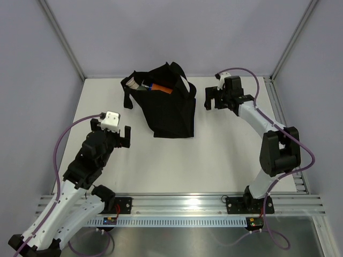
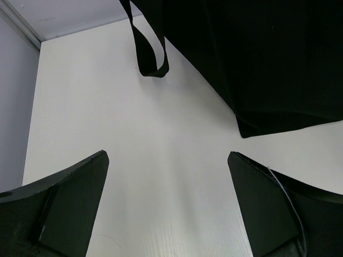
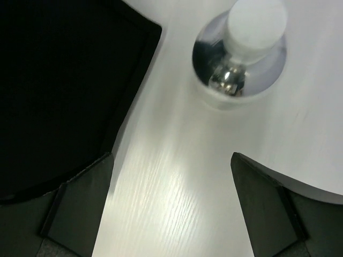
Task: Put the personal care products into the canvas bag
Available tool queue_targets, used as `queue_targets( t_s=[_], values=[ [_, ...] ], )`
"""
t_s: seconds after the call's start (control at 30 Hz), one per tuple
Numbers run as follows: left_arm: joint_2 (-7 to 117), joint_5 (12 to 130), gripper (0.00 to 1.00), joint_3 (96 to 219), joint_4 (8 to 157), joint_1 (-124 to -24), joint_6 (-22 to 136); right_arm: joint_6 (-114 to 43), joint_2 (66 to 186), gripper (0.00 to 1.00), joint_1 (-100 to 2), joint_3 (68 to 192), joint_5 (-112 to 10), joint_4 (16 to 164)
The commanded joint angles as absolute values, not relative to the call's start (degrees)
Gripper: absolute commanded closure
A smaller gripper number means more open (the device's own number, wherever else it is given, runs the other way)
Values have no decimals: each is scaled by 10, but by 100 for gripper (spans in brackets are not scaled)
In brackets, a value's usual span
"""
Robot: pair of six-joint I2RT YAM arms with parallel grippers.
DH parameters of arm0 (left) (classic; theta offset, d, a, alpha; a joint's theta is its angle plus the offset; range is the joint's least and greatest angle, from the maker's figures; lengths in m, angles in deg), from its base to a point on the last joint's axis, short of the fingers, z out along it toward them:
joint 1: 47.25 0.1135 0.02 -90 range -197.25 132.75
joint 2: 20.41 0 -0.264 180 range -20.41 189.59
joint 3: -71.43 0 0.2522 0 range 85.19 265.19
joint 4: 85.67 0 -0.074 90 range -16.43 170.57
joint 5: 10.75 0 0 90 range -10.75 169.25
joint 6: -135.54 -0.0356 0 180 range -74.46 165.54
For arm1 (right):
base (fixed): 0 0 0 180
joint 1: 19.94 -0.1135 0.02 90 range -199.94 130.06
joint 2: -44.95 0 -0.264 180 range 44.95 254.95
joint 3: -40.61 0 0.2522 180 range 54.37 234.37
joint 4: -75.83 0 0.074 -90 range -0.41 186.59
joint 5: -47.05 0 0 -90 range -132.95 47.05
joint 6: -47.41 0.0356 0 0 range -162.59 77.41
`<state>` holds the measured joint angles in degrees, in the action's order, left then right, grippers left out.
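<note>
My open right gripper has the bottle standing ahead of both fingers, so it will go outward and down around the silver bottle's body (image 3: 236,77) below its white cap.
The black canvas bag (image 1: 169,107) stands at the table's far middle. In its open mouth I see an orange-red bottle (image 1: 161,88) and a pale bottle (image 1: 132,83); its other contents are hidden. A small silver bottle with a white cap (image 3: 240,48) stands upright on the table just right of the bag (image 3: 59,80), ahead of my right gripper (image 3: 171,158). That gripper is open and empty. In the top view the right gripper (image 1: 214,100) hides this bottle. My left gripper (image 1: 113,134) is open and empty, left of the bag (image 2: 257,53), in the left wrist view (image 2: 167,155).
A looped strap handle (image 2: 153,51) hangs off the bag's left side toward my left gripper. Grey walls close the table at the back and both sides. A metal rail (image 1: 177,203) runs along the near edge.
</note>
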<state>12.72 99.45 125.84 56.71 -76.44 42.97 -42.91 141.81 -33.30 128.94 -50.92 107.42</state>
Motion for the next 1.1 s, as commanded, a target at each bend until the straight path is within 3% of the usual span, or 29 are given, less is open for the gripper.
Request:
queue_targets(
  t_s=[0.0, 0.13, 0.57, 0.67, 0.77, 0.8, 0.93, 1.07],
  values=[
    [129, 997, 1, 1254, 593, -763, 425, -398, 1460, 0, -333, 1331, -450, 993],
    [126, 1000, 1, 1252, 595, -762, 425, -378, 1526, 0, -332, 1394, -357, 1014],
    [132, 999, 1, 1252, 595, -760, 424, -354, 1607, 2, -333, 1458, -352, 996],
    [133, 999, 1, 1252, 595, -760, 424, -348, 1609, 18, -332, 1458, -358, 993],
    [131, 998, 1, 1251, 595, -760, 424, -343, 1592, 48, -332, 1437, -381, 986],
    [131, 997, 1, 1252, 595, -760, 424, -343, 1586, 48, -332, 1431, -384, 986],
    [131, 995, 1, 1253, 594, -759, 424, -372, 1531, 99, -329, 1396, -412, 972],
    [129, 994, 1, 1253, 596, -759, 424, -450, 1440, 100, -329, 1443, -499, 1035]
  ],
)
